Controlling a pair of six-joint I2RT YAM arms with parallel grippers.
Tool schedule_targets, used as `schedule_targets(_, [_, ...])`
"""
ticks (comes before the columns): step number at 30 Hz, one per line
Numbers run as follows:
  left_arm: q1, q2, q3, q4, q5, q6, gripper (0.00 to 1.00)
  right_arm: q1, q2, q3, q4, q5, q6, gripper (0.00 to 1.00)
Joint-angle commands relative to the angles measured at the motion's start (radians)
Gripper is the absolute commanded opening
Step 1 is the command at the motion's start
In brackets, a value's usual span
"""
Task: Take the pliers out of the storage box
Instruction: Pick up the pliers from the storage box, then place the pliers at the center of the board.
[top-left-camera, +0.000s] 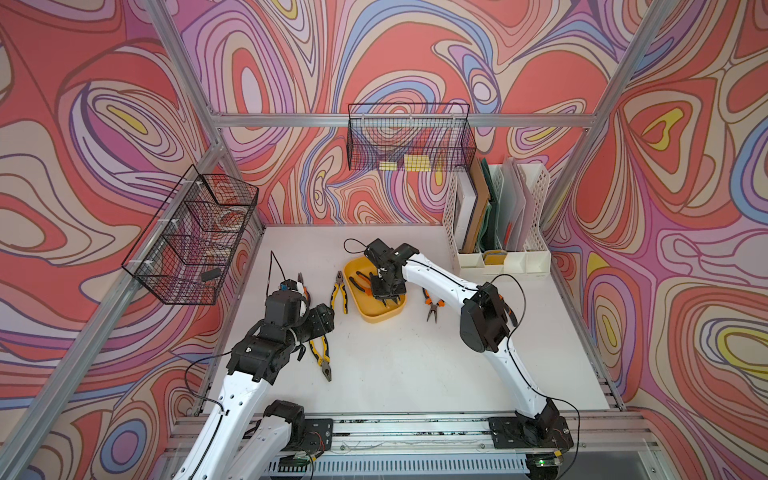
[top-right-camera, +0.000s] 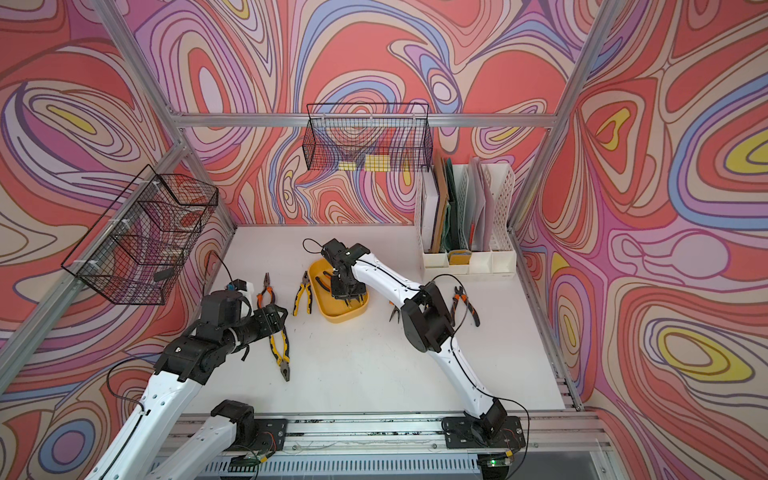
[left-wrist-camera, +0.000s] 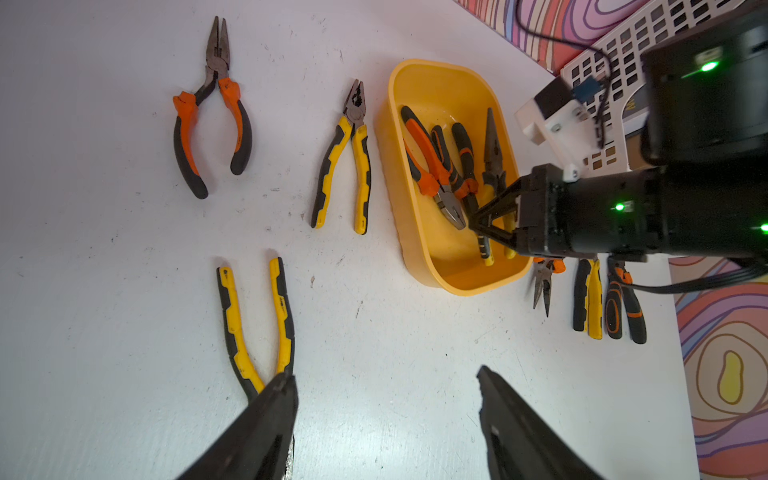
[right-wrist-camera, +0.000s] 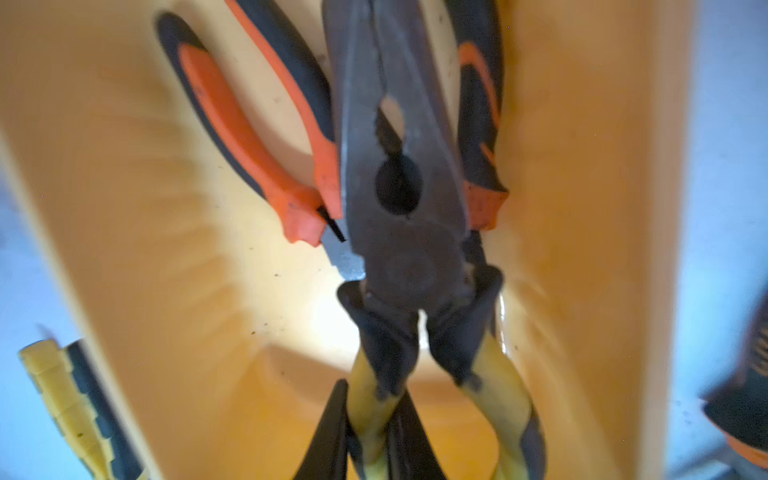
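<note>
My right gripper holds the needle-nose pair (left-wrist-camera: 492, 158). It should next lift the pair up, pull it back past the box's rim, then lower it and let it go on the bare tabletop there.
The mustard-yellow storage box (top-left-camera: 365, 313) (left-wrist-camera: 415, 232) sits mid-table. Inside lie two orange-and-black pliers (left-wrist-camera: 428, 162) and a yellow-and-black needle-nose pair (left-wrist-camera: 492, 158) (right-wrist-camera: 399, 187). My right gripper (right-wrist-camera: 372, 419) (left-wrist-camera: 473, 222) reaches down into the box and is shut on one yellow handle of that pair. My left gripper (left-wrist-camera: 384, 374) hangs open above the bare table left of the box, one finger over the yellow-handled pliers (left-wrist-camera: 253, 324) lying there. Other pliers lie on the table: orange (left-wrist-camera: 212, 108), yellow (left-wrist-camera: 345, 166), and several (left-wrist-camera: 588, 299) on the box's far side.
A white perforated file rack (top-left-camera: 498, 224) stands at the back right. Black wire baskets hang on the left frame (top-left-camera: 195, 237) and the back rail (top-left-camera: 409, 141). Aluminium frame posts and patterned walls close in the table's sides.
</note>
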Motion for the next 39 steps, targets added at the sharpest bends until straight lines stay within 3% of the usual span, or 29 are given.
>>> schedule_targets(1, [0.008,-0.003,-0.011,0.018,0.004,0.006,0.74,0.002,-0.118,0.057,-0.006,0.05,-0.01,0.0])
schedule_targets(8, [0.007,0.017,-0.019,0.021,0.008,-0.005,0.74,0.003,-0.209,0.074,-0.057,0.092,0.003,0.0])
schedule_targets(11, [0.008,0.036,-0.016,0.024,0.014,-0.01,0.73,0.003,-0.298,-0.015,-0.067,0.127,0.018,0.0])
schedule_targets(18, [0.007,0.127,0.013,0.02,0.059,-0.015,0.73,-0.004,-0.628,-0.5,0.032,0.168,0.115,0.0])
schedule_targets(25, [0.007,0.169,0.015,0.037,0.075,-0.029,0.73,-0.002,-0.924,-1.056,0.326,0.039,0.346,0.0])
schedule_targets(32, [0.006,0.183,0.001,0.05,0.084,-0.033,0.72,0.102,-0.909,-1.271,0.524,0.0,0.521,0.0])
schedule_targets(39, [0.006,0.186,-0.008,0.052,0.08,-0.028,0.72,0.123,-0.812,-1.322,0.619,-0.005,0.585,0.0])
